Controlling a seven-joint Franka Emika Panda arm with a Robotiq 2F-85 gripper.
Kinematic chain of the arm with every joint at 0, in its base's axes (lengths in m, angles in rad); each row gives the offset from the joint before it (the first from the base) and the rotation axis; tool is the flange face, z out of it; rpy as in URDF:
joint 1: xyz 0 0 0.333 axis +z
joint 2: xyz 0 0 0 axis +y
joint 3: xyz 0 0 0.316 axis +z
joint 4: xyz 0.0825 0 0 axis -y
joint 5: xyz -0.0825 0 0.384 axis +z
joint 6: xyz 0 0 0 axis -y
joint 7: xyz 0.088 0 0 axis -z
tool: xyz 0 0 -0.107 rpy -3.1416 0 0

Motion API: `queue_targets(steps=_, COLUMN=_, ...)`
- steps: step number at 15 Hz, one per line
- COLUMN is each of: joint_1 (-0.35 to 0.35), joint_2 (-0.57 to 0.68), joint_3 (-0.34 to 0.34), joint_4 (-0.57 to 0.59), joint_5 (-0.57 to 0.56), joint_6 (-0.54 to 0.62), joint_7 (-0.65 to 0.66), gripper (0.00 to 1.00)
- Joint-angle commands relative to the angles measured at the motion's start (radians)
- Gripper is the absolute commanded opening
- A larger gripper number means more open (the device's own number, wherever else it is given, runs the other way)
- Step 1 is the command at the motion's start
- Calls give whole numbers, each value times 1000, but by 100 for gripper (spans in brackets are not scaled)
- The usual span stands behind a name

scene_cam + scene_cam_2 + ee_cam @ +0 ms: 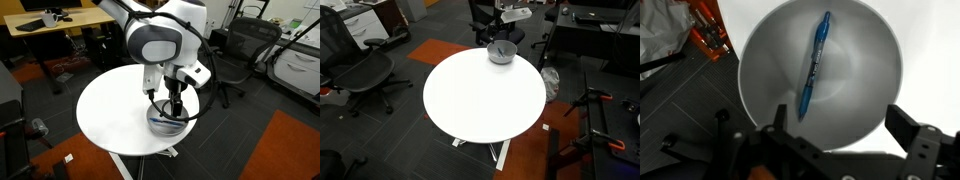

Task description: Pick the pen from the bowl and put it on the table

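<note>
The pen lies on the bottom of the bowl beneath my open fingers, so I should lower my gripper into the bowl next until they are on both sides of the blue pen's middle point(168, 122) point(814, 72).
The silvery-grey bowl point(855, 85) fills the wrist view, and the blue pen point(814, 65) lies inside it, running from upper right to lower left. My gripper point(840, 125) is open above the bowl, its fingers on either side of the bowl's near part, not touching the pen. In an exterior view the gripper point(175, 103) hangs right over the bowl point(168, 123) at the near edge of the round white table point(115, 115). The bowl point(501, 53) sits at the table's point(485, 95) far edge in an exterior view.
Black office chairs point(245, 50) stand around the table. A wooden desk point(60, 22) is at the back. Another chair point(360, 70) and dark desks point(595, 30) show in an exterior view. Orange carpet patches lie on the floor.
</note>
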Motion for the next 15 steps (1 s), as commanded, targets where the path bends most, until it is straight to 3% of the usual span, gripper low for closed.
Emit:
queue_targets(steps=1, joint_1=-14, joint_2=40, joint_3=10, joint_4=58, joint_5=21, joint_6=-56, joint_7=-1, gripper=100)
queue_targets(steps=15, joint_1=-27, joint_2=174, joint_3=8, joint_4=171, joint_5=18, joint_6=-138, joint_7=6, gripper=100)
